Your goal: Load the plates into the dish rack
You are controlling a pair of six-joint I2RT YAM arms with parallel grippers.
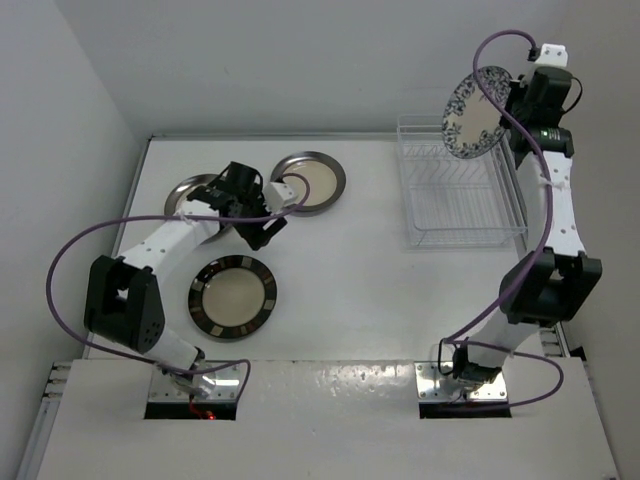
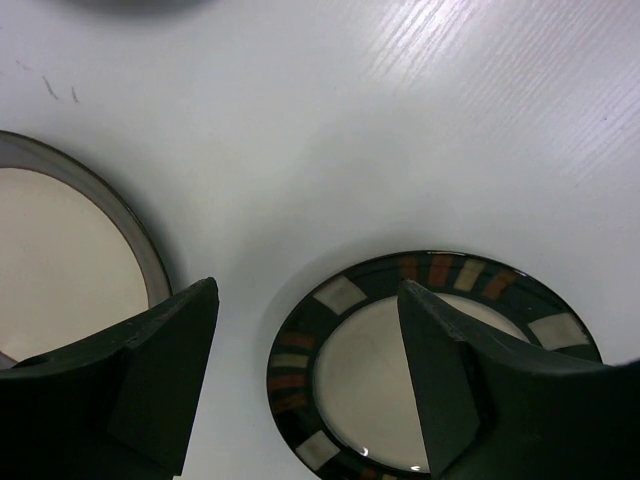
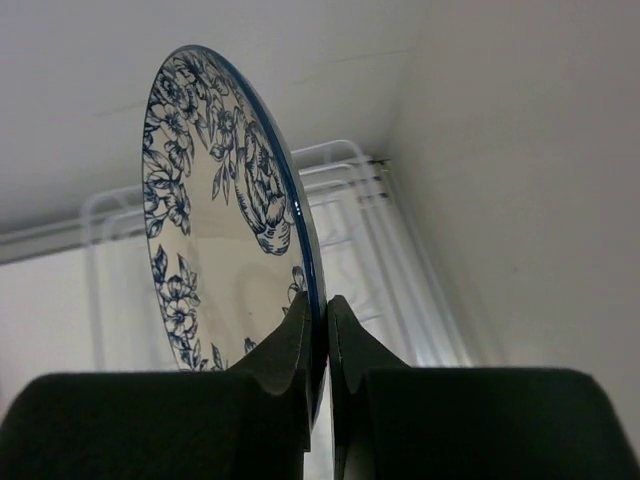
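The right gripper next lowers the floral plate (image 1: 476, 112), already on edge, into the wires at the rack's empty wall-side end (image 1: 487, 170), which lies below, and releases the plate's rim.
My right gripper (image 1: 510, 105) is shut on the rim of the white-and-blue floral plate (image 1: 476, 112) and holds it on edge, high above the far end of the white wire dish rack (image 1: 462, 195). In the right wrist view the plate (image 3: 220, 220) stands upright between my fingertips (image 3: 325, 320), with the rack (image 3: 350, 200) below. My left gripper (image 1: 262, 232) is open and empty over the table. The dark striped-rim plate (image 1: 232, 297) lies flat near it and also shows in the left wrist view (image 2: 370, 370). Two grey-rimmed cream plates (image 1: 310, 183) (image 1: 192, 192) lie flat, the left one partly under the arm.
The rack holds no plates and sits by the right wall. A grey-rimmed plate's edge (image 2: 120, 215) lies left of my left fingers. Purple cables loop off both arms. White walls close in the table at the back and on both sides.
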